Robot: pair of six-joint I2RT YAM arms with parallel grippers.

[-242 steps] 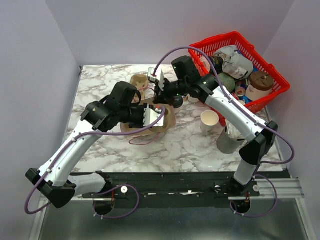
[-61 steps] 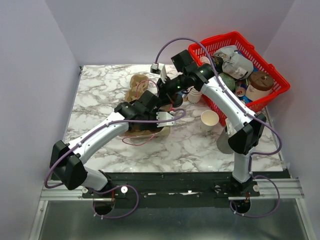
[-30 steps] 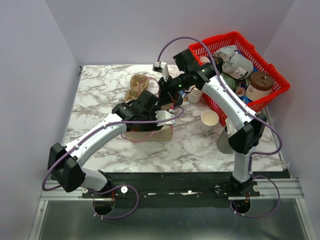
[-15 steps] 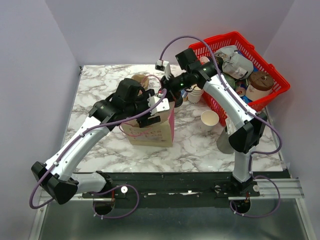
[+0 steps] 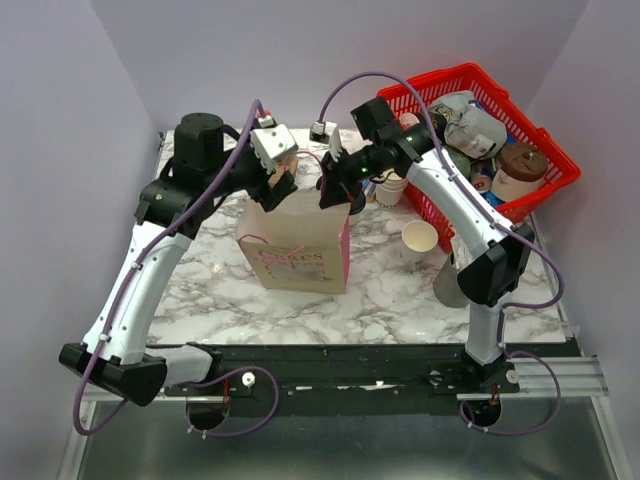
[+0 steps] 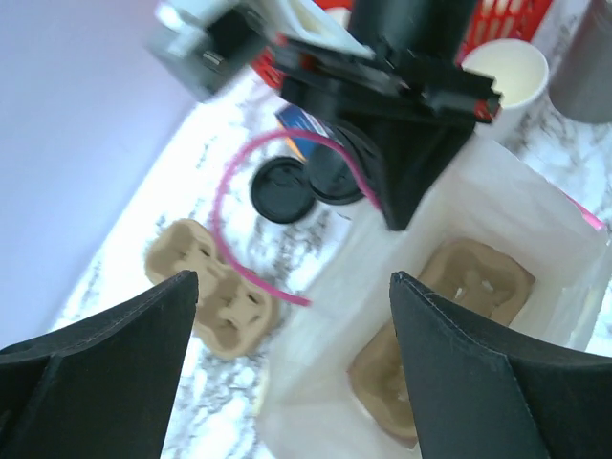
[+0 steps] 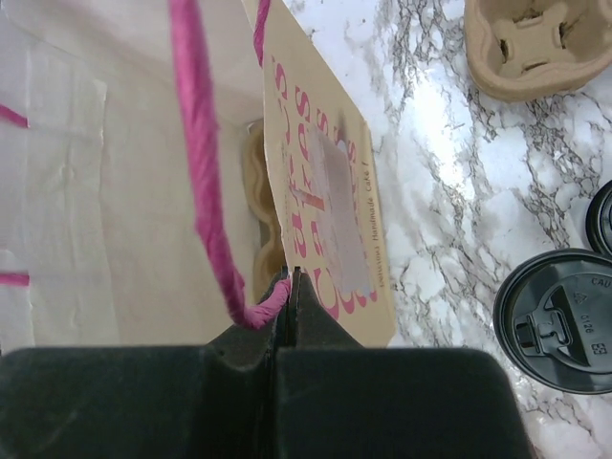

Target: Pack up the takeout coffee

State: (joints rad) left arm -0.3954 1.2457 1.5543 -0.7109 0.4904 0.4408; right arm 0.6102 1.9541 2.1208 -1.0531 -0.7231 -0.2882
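Next, my left gripper goes down onto the bag's far rim, where the pink handle's loose end joins it. My right gripper holds the handle's other end.
No lidded takeout coffee shows in any view. A brown paper bag (image 5: pixel 300 245) with pink print stands upright and open at mid-table. My right gripper (image 5: pixel 333 195) is shut on its pink cord handle (image 7: pixel 206 182) at the rim (image 7: pixel 292 277). A cardboard cup carrier (image 6: pixel 459 287) lies inside the bag, seen also past the rim in the right wrist view (image 7: pixel 253 191). My left gripper (image 5: pixel 282 172) hovers open above the bag's far left rim, its fingers (image 6: pixel 105 373) holding nothing. Two loose black lids (image 6: pixel 282 188) lie on the marble behind the bag.
A second cup carrier (image 6: pixel 210 296) lies on the table beyond the bag. An open white cup (image 5: pixel 420 238), a stack of cups (image 5: pixel 390 188) and a grey canister (image 5: pixel 458 280) stand to the right. A red basket (image 5: pixel 470 72) of items fills the back right corner.
The bag has gone from lying low to standing upright. My left gripper came out of it, rose toward the back left and opened wider. The right gripper kept its hold.
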